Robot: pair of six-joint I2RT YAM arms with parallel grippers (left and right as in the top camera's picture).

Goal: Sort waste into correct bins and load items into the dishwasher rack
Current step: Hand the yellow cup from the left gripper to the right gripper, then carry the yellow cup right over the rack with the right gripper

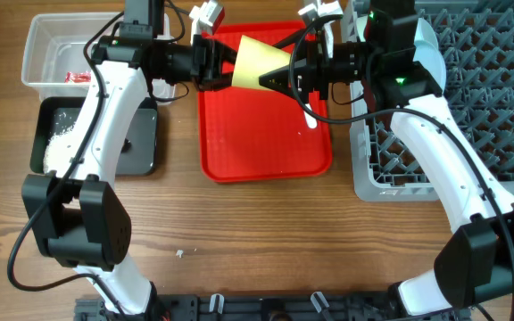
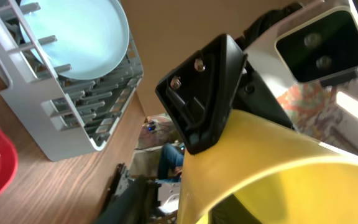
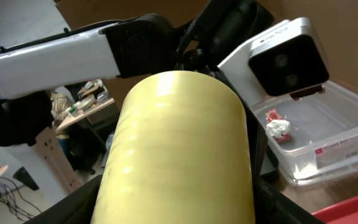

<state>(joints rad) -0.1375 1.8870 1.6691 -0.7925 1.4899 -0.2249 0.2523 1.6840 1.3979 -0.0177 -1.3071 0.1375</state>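
Note:
My right gripper swings over the rack's empty near corner next, below it and to its right in the overhead view. It then lowers the cup and releases.
The yellow cup hangs on its side above the red serving tray, between both grippers. My right gripper is shut on the cup's body; its fingers press both sides in the right wrist view. My left gripper straddles the cup's rim, one finger inside and one outside with a gap, so it looks open. The pale-blue plate stands in the grey dishwasher rack. The white spoon lies on the red tray. The red-and-white wrapper lies in the clear tub.
The black tray at the left holds white crumbs. The flat red serving tray lies in the middle. The rack stands right beside the tray. A small white crumb lies on the wooden table in front.

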